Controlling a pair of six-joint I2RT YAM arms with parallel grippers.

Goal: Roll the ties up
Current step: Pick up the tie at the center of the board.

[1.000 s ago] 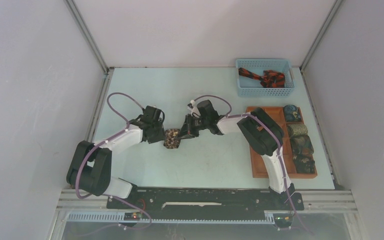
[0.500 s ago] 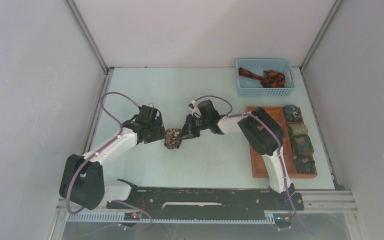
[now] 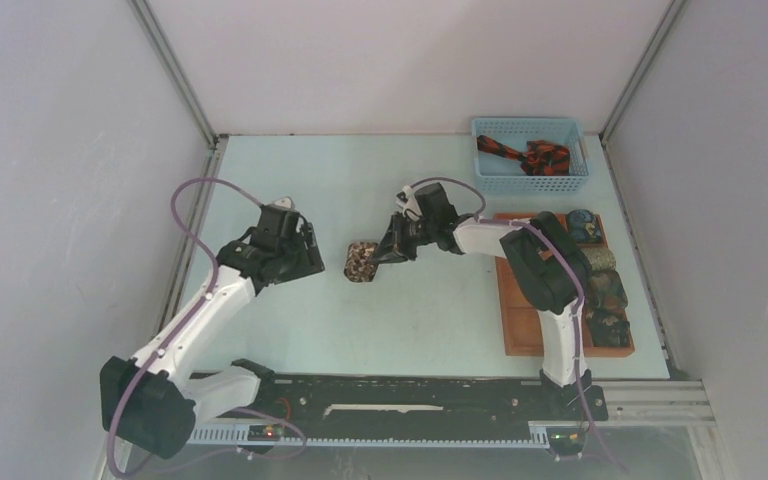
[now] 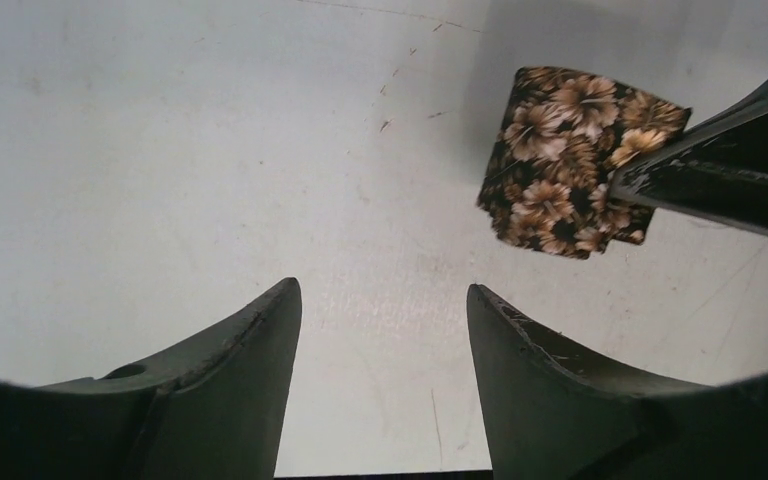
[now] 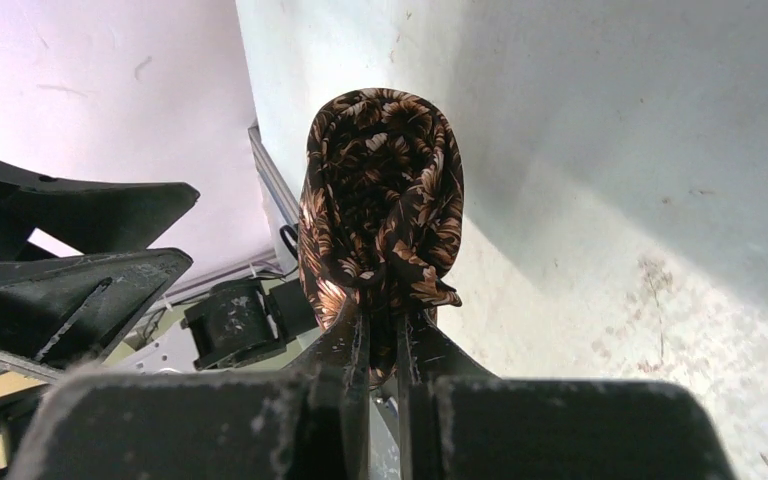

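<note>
My right gripper holds its roll and will next carry it over the tray's far corner by the basket, lower it and let it go. Other rolled ties are already in the tray.
The dark brown tie with tan floral print [image 3: 362, 262] is rolled into a tight bundle at the table's middle. It also shows in the left wrist view [image 4: 570, 160] and the right wrist view [image 5: 382, 200]. My right gripper [image 3: 380, 258] is shut on the roll's edge and holds it; its jaws pinch the fabric in the right wrist view [image 5: 382, 330]. My left gripper [image 3: 305, 262] is open and empty, apart from the roll, to its left; in the left wrist view [image 4: 380, 300] only bare table lies between its fingers. A black and red-orange tie [image 3: 530, 155] lies in the blue basket.
The blue mesh basket [image 3: 482, 176] stands at the back right. The orange-brown tray [image 3: 516, 300] at the right holds several rolled ties [image 3: 600, 275] in its compartments. Walls close in the table on the left, back and right.
My left gripper let go of the brown roll and drew back to the left. My right gripper moved right and farther away with the roll held in it.
</note>
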